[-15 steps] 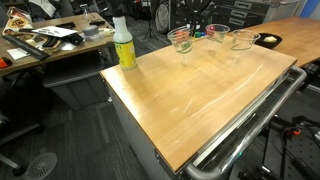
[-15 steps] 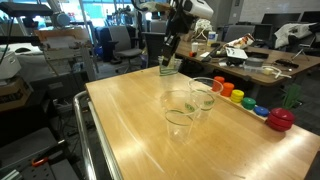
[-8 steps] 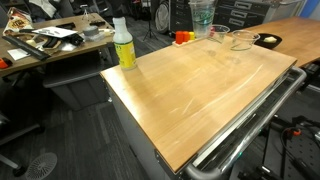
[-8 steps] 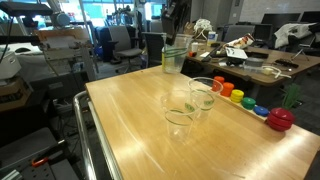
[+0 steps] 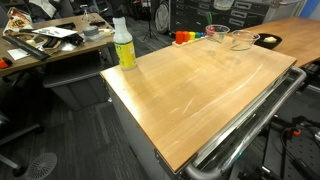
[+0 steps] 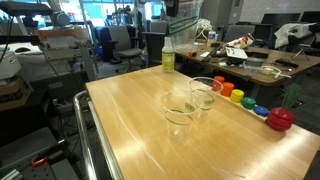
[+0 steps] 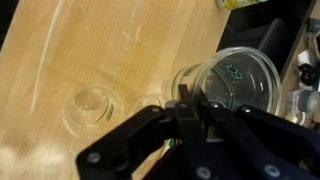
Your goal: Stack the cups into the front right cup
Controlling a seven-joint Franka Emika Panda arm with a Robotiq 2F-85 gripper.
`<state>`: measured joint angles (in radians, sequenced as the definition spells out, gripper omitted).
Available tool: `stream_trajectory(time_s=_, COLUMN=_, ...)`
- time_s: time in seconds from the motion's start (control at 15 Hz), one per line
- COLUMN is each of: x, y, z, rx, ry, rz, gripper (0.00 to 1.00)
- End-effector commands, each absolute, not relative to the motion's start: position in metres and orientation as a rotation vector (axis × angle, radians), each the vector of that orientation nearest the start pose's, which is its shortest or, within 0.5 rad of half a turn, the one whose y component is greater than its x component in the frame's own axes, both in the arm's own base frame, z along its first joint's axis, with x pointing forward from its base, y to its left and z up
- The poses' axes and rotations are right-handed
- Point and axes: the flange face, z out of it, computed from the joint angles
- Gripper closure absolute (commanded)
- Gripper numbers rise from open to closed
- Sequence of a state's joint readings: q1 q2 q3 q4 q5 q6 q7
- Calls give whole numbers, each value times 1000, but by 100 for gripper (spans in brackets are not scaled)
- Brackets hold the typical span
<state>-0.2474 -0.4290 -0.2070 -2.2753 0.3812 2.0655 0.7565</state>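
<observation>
I will next carry the cup in my gripper over the standing cup nearer the coloured toy pieces. I will lower it inside and release it there, since the opening of that standing cup faces up.
In the wrist view my gripper [image 7: 187,100] is shut on the rim of a clear cup [image 7: 238,82] and holds it high above the wooden table [image 7: 70,50]. The lifted cup also shows near the top edge in an exterior view [image 6: 182,28]. Two more clear cups stand close together on the table in both exterior views [image 6: 180,108] [image 6: 204,93] [image 5: 217,33] [image 5: 241,39]. One of them lies below the gripper in the wrist view [image 7: 92,107]. A fourth cup cannot be made out.
A yellow-green bottle [image 5: 123,43] with a white cap stands at a table corner [image 6: 167,59]. Coloured toy pieces [image 6: 241,98] and a red apple-like toy [image 6: 281,119] line one table edge. A metal cart rail [image 5: 250,125] runs along the near edge.
The gripper took a cup from beside the other two and lifted it up and sideways, until it nearly leaves the top of both exterior views. The two remaining cups have not moved.
</observation>
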Motion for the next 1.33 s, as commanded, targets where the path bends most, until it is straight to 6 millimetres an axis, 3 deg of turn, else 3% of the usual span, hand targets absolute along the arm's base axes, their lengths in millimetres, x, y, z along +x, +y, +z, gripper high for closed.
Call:
stream_trajectory(time_s=0.0, x=398, y=-190, z=535, rx=-2066, ry=1691, rz=-258, gripper=98)
stream_trajectory(time_s=0.33, x=414, y=-191, z=489, rx=-2105, ry=1764, rz=-224, gripper=98)
stream_trajectory(time_s=0.47, x=423, y=-193, z=481, rx=-2125, ry=1790, rz=-243, gripper=98)
stream_trajectory(time_s=0.73, x=431, y=-199, z=484, rx=-2126, ry=1820, rz=-326, gripper=98)
stream_trajectory(time_s=1.0, x=425, y=-206, z=492, rx=-2105, ry=1843, rz=-370, gripper=98)
stream_trajectory(time_s=1.27, x=422, y=-210, z=485, rx=-2098, ry=1854, rz=-355, gripper=98)
